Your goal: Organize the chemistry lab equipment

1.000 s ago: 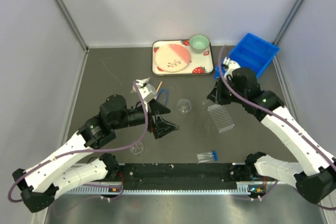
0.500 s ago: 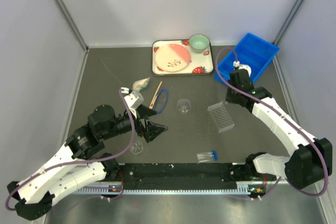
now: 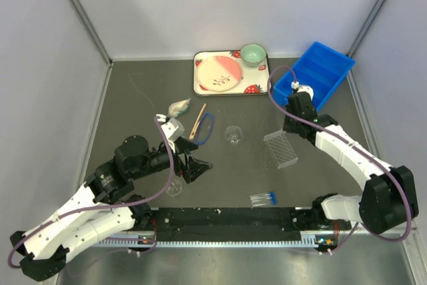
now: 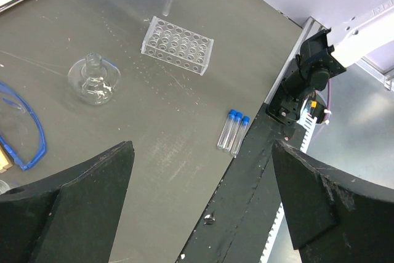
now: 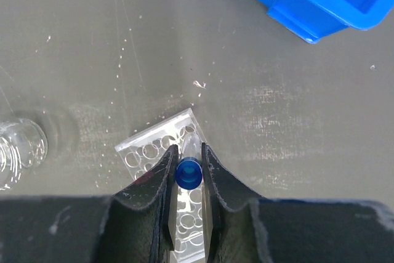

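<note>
The tube hangs upright over the rack's far end, so my right gripper will lower it into the rack's corner hole nearest the bin and release it.
My right gripper is shut on a thin clear blue-capped tube, held upright just over the far end of the clear tube rack. In the top view that gripper is at the rack's far end. Three more blue-capped tubes lie near the front edge. My left gripper is open and empty, above bare table left of the tubes. A small glass flask stands mid-table. A blue ring and a wooden stick lie beside it. A small glass dish lies under my left arm.
A blue bin stands at the back right. The strawberry-print tray with pink plate and green bowl is at the back centre. A crumpled grey-white thing lies left of the stick. A black rail runs along the front edge.
My left gripper has drawn back to the near left, away from the flask. My right wrist has shifted and now holds the tube over the rack's far end.
</note>
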